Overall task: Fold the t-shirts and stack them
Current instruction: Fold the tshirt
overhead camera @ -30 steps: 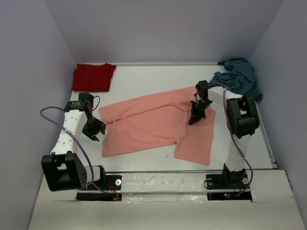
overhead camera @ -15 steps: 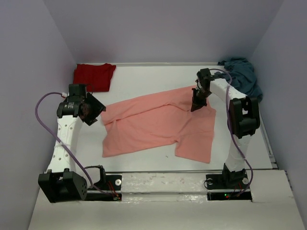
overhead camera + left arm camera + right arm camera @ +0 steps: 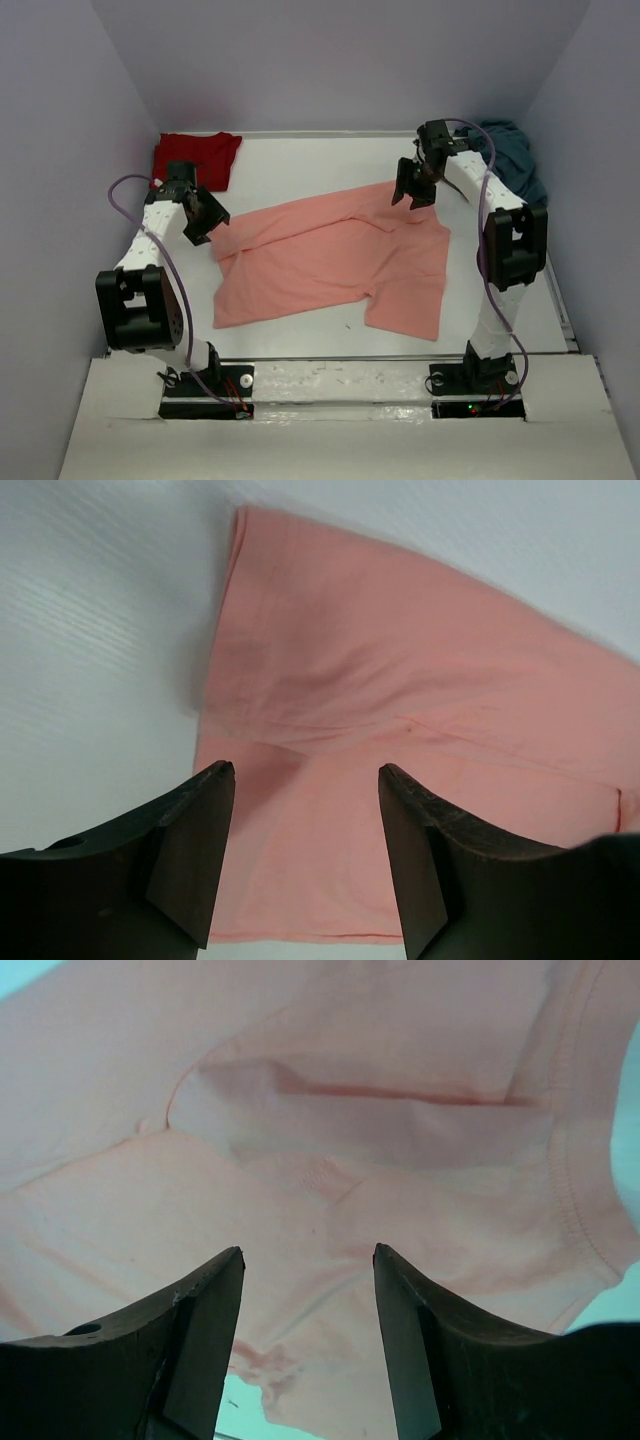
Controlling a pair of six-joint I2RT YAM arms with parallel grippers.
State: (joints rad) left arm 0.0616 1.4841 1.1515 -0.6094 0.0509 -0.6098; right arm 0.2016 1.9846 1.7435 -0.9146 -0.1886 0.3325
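Observation:
The gap between my left gripper's fingers is short of the pink shirt's far corner [image 3: 221, 233] [image 3: 275, 542], which is farther out and lower, so next my left gripper will reach outward and down onto it.
The salmon-pink t-shirt [image 3: 330, 255] lies spread and partly folded over itself in the middle of the table. My left gripper [image 3: 205, 215] hovers over its left corner, open, with only pink cloth [image 3: 400, 680] beneath the gap of the left gripper [image 3: 305, 772]. My right gripper [image 3: 410, 190] hangs above the shirt's far right edge, open and holding nothing; in the right wrist view pink folds [image 3: 350, 1110] lie under the right gripper [image 3: 308, 1252]. The dark red t-shirt [image 3: 197, 160] lies folded at the back left. The teal-blue t-shirt [image 3: 515, 160] is bunched at the back right.
The white table [image 3: 300, 160] is boxed in by lilac walls on three sides. Both arm bases stand on the near ledge [image 3: 340, 385]. A purple cable [image 3: 165, 265] loops along the left arm.
My right gripper opened, let go of the pink shirt and moved back and up. The left arm swung toward the far left, to the shirt's left corner, its jaws now wider.

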